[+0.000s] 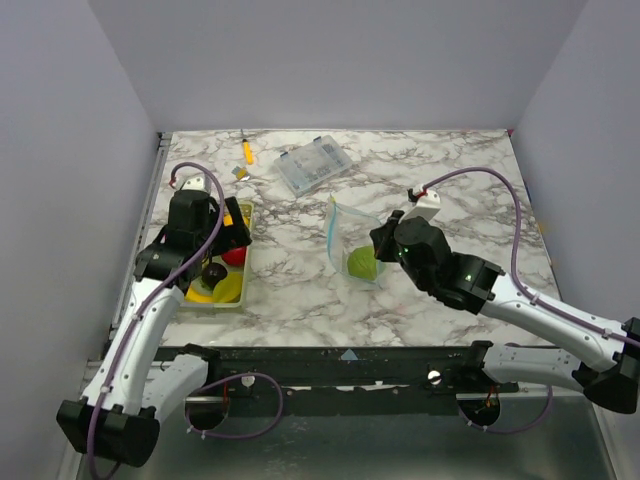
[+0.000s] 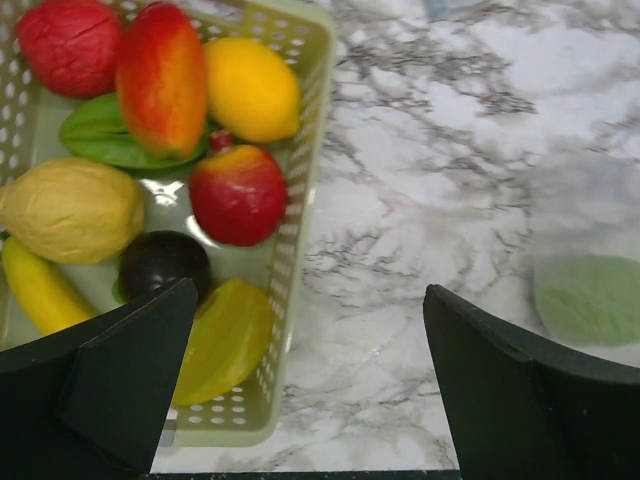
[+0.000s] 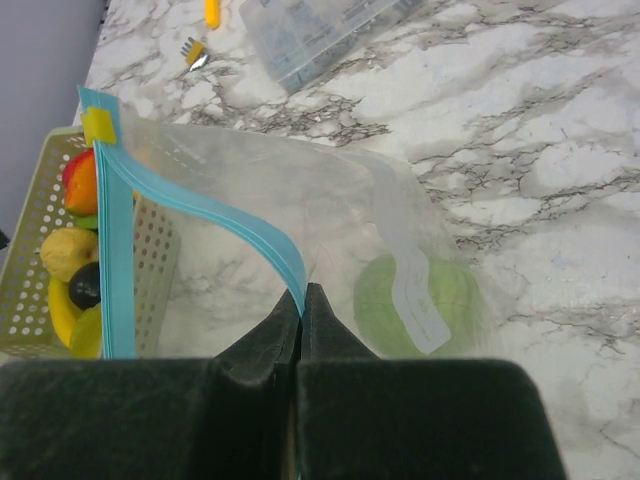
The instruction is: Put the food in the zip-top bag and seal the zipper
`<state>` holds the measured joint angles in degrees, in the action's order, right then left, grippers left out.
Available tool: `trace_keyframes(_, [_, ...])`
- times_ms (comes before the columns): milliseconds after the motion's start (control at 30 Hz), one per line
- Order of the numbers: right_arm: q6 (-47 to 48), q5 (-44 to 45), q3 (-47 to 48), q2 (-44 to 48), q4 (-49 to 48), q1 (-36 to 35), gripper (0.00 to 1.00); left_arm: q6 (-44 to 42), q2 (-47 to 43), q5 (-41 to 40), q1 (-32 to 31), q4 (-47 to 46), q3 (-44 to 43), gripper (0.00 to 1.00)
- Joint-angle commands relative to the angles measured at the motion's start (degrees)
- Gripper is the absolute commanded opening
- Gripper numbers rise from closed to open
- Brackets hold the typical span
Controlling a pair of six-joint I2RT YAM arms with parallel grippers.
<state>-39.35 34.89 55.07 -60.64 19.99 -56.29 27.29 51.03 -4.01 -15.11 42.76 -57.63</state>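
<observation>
The bag's opening is open for more food, so the left gripper will next turn and sink into the basket, with its fingers on both sides of the red pomegranate beside the mango's tip.
The clear zip-top bag lies mid-table with a green food piece inside; the piece also shows in the right wrist view. My right gripper is shut on the bag's light blue zipper strip, holding the mouth up and open toward the basket. More food sits in the pale green basket: a red-orange mango, a lemon, a red apple, a dark purple fruit, and others. My left gripper is open and empty, over the basket's right rim.
A rigid clear compartment box and a small orange-handled tool lie at the back of the marble table. The basket stands near the table's left edge, beside the grey side wall.
</observation>
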Motion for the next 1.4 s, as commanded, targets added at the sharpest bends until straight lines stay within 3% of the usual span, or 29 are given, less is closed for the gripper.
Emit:
trace_keyframes(0, [1.19, 1.24, -0.47, 1.72, -0.12, -0.05, 0.01, 5.92, 6.17, -4.42, 5.67, -1.64, 2.84, 0.99])
trace_keyframes(167, [1.93, 1.2, -0.85, 2.29, -0.65, -0.05, 0.01, 16.6, 16.35, 3.97, 12.0, -3.1, 2.9, 0.96])
trace_keyframes(700, [2.7, 0.12, 1.45, -0.41, -1.17, -0.12, 0.01, 27.95, 29.5, 2.69, 13.22, -5.04, 2.13, 0.84])
trace_keyframes(933, [1.92, -0.83, 1.5, -0.98, -1.48, -0.1, 0.01, 32.82, 32.45, 2.7, 13.72, -4.77, 1.99, 0.73])
trace_keyframes(1200, [2.28, -1.07, 3.0, -1.96, -1.08, -0.1, 0.01, 33.89, 35.05, 3.79, 14.59, -6.52, 3.8, 0.81])
trace_keyframes(1367, [1.66, -2.29, 1.14, -1.84, -3.01, -0.08, 0.01, 33.43, 32.47, 1.55, 14.59, -5.88, 4.47, 0.56])
